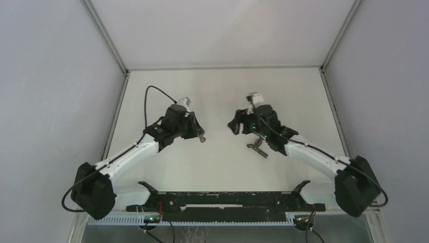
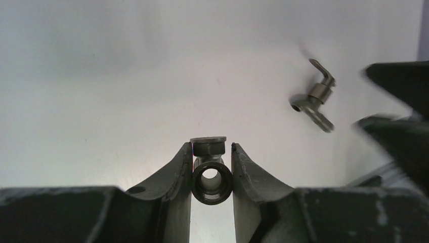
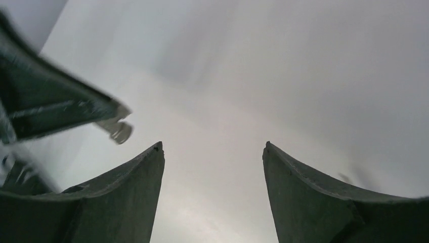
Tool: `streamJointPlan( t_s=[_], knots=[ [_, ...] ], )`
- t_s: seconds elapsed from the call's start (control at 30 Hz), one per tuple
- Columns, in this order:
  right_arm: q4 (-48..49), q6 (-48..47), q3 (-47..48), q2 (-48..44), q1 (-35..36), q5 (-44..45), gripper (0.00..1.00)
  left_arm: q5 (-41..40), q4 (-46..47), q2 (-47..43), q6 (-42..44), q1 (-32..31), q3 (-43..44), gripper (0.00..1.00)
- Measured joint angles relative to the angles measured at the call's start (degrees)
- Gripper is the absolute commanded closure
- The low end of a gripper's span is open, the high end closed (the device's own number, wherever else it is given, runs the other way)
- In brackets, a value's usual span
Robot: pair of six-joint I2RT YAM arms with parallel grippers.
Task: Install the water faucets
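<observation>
I will next lower the fitting [image 2: 211, 174] in my left gripper toward the stem, onto the white table short [image 2: 252, 117] of it, because the table is empty there.
My left gripper [image 1: 201, 135] is shut on the short stubby faucet fitting [image 2: 211, 174]; its threaded open end faces the left wrist camera, gripped between the two fingers [image 2: 177, 172]. The fitting also shows in the top view [image 1: 202, 137] and, blurred, in the right wrist view [image 3: 119, 129]. The stem with the thin lever handle [image 1: 258, 148] lies on the white table, under my right arm; it also shows in the left wrist view [image 2: 316, 98]. My right gripper [image 1: 233, 125] is open and empty, raised above the table and facing the left gripper; its fingers [image 3: 131, 187] stand wide apart.
The white table [image 1: 222, 86] is walled by grey panels at left, right and back. A black rail [image 1: 222, 200] runs along the near edge between the arm bases. The blurred right gripper [image 2: 399, 116] fills the right side of the left wrist view.
</observation>
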Motion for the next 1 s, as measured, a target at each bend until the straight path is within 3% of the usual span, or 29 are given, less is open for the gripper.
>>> streamJointPlan(
  t_s=[0.17, 0.3, 0.7, 1.0],
  knots=[
    [-9.4, 3.5, -5.07, -13.92, -12.66, 7.17, 0.22, -8.57, 6.6, 8.46, 2.89, -6.45, 1.18, 1.0],
    [-15.34, 5.38, -7.93, -23.52, -18.88, 8.79, 0.22, -14.73, 12.59, 14.32, 4.7, -11.23, 2.38, 1.0],
    [-23.02, 6.88, -10.14, -32.17, -22.88, 8.68, 0.21, -30.97, 22.38, 28.72, 8.28, -21.09, 5.81, 0.99],
    [-25.31, 6.91, -10.71, -34.88, -24.26, 8.0, 0.21, -34.75, 22.73, 30.53, 8.2, -21.53, 5.81, 0.59]
  ],
)
